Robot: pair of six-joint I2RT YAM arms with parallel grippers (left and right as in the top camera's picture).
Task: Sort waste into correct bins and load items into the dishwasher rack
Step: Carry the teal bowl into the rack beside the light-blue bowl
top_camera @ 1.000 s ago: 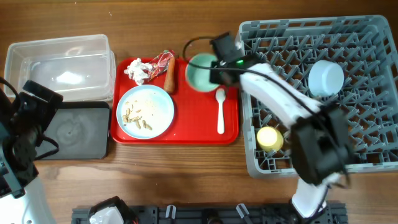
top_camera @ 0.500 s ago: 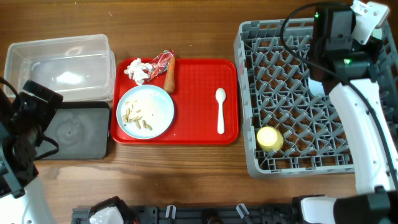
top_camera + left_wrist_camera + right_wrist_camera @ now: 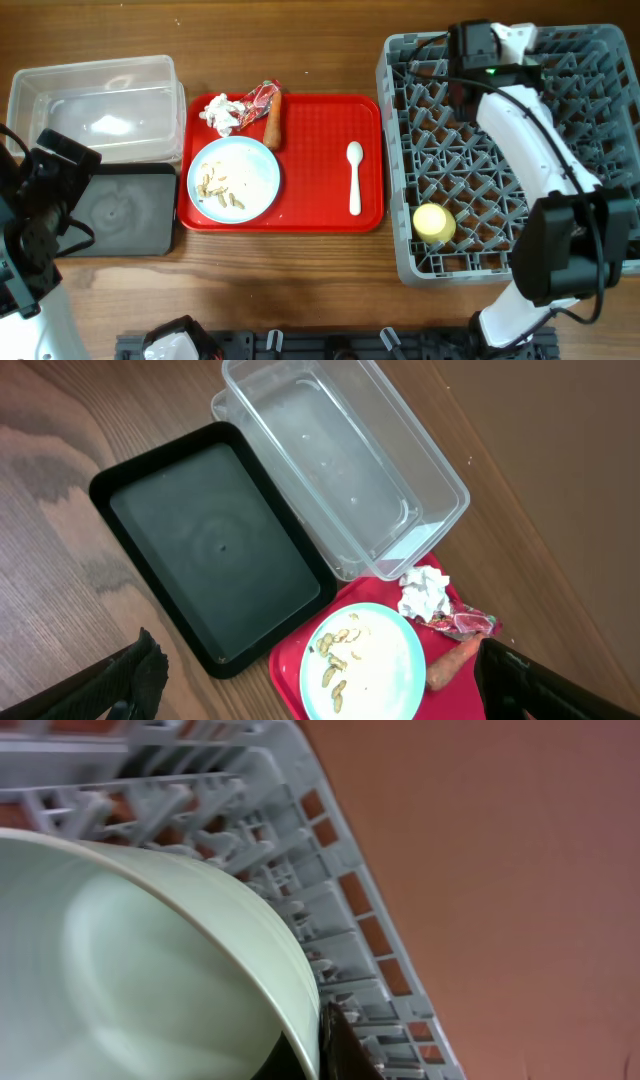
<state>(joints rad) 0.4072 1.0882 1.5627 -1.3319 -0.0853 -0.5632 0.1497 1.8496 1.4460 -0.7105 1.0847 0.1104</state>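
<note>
My right gripper moves to the left in the overhead view next and lets go of the pale green bowl's rim, since the rack's open back slots lie on that side.
My right gripper (image 3: 316, 1042) is shut on the rim of a pale green bowl (image 3: 130, 970) and holds it over the back of the grey dishwasher rack (image 3: 600, 60). In the overhead view the arm hides this bowl and the second one. A yellow cup (image 3: 433, 222) sits in the rack's front left. On the red tray are a round blue plate (image 3: 233, 178) with beige scraps (image 3: 218, 188), white tissue (image 3: 220, 113), a red wrapper (image 3: 260, 98), an orange sausage piece (image 3: 273, 122) and a white spoon (image 3: 354, 177). My left gripper (image 3: 325, 695) is open, high above the plate and the black tray.
The clear tub (image 3: 95, 105) and the black tray (image 3: 120, 210) stand side by side left of the red tray (image 3: 320, 130). My left arm (image 3: 45, 200) hovers over the table's left edge. The right arm (image 3: 530, 140) stretches across the rack.
My right gripper lifted the green bowl off the red tray's back right and carried it over the rack's back. The left arm stayed still.
</note>
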